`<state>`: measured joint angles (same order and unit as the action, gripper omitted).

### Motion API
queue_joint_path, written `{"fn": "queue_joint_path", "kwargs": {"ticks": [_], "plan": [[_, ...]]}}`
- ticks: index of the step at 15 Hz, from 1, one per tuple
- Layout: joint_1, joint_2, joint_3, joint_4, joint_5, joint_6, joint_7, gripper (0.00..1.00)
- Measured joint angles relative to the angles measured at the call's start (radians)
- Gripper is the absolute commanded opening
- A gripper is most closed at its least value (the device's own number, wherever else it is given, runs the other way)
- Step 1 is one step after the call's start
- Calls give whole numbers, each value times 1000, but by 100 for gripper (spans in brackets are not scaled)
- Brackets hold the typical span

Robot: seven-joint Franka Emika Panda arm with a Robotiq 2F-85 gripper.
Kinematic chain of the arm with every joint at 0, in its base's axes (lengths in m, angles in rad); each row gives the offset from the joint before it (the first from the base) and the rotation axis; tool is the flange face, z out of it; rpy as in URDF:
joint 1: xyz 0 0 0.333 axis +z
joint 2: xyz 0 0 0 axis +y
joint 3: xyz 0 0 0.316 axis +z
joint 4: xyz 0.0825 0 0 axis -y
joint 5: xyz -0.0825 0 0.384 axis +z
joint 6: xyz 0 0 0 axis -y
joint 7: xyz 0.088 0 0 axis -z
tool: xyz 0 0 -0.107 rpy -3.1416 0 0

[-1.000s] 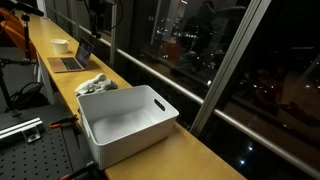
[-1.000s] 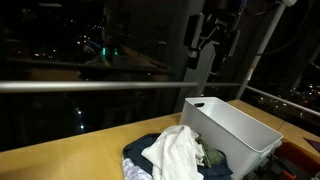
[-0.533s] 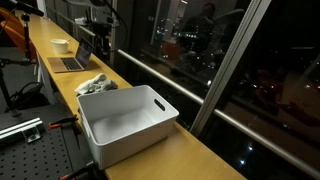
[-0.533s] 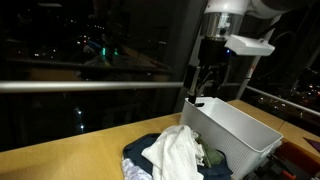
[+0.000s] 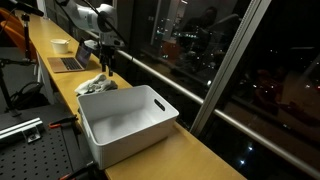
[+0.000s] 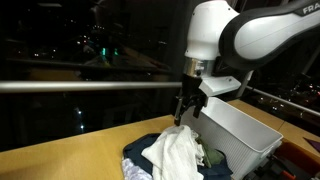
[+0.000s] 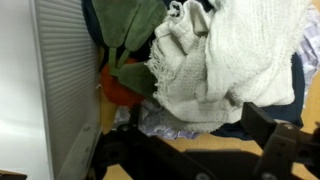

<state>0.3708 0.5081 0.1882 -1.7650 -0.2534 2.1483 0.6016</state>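
Observation:
Next, my gripper lowers with open fingers onto the white knit cloth's edge (image 6: 176,147) (image 7: 205,110) between them and closes there, since this cloth lies uncovered on top of the pile.
A pile of clothes (image 6: 175,157) lies on the wooden counter next to a white plastic bin (image 5: 125,122). The pile has a white knit cloth (image 7: 225,60) on top, with green (image 7: 125,30), red and dark blue pieces under it. My gripper (image 6: 183,108) hangs open just above the pile, fingers pointing down and holding nothing. In an exterior view the gripper (image 5: 108,62) is over the pile (image 5: 96,86), beside the bin's far end. In the wrist view the dark fingers (image 7: 200,135) frame the white cloth, and the bin wall (image 7: 60,90) is at the left.
The bin (image 6: 240,130) is empty. A laptop (image 5: 72,60) and a white bowl (image 5: 61,45) sit farther along the counter (image 5: 190,155). Dark windows with a metal rail (image 6: 90,86) run along the counter. A perforated metal table (image 5: 30,150) lies beside it.
The arm has come down from high above the clothes pile to just over it. The gripper stays open. The clothes and bin have not moved.

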Motion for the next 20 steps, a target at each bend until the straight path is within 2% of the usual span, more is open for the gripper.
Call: {"fn": "queue_joint_path", "kwargs": {"ticks": [5, 9, 10, 11, 12, 16, 20], "plan": [[-1, 152, -14, 57, 58, 109, -89, 100], [0, 246, -14, 75, 122, 134, -162, 100], [0, 261, -14, 76, 133, 135, -173, 75], [0, 273, -14, 76, 143, 135, -180, 74], [0, 281, -14, 76, 149, 135, -182, 68], [-1, 267, -27, 53, 160, 134, -180, 36], [-1, 183, -35, -23, 164, 134, -159, 6]]}}
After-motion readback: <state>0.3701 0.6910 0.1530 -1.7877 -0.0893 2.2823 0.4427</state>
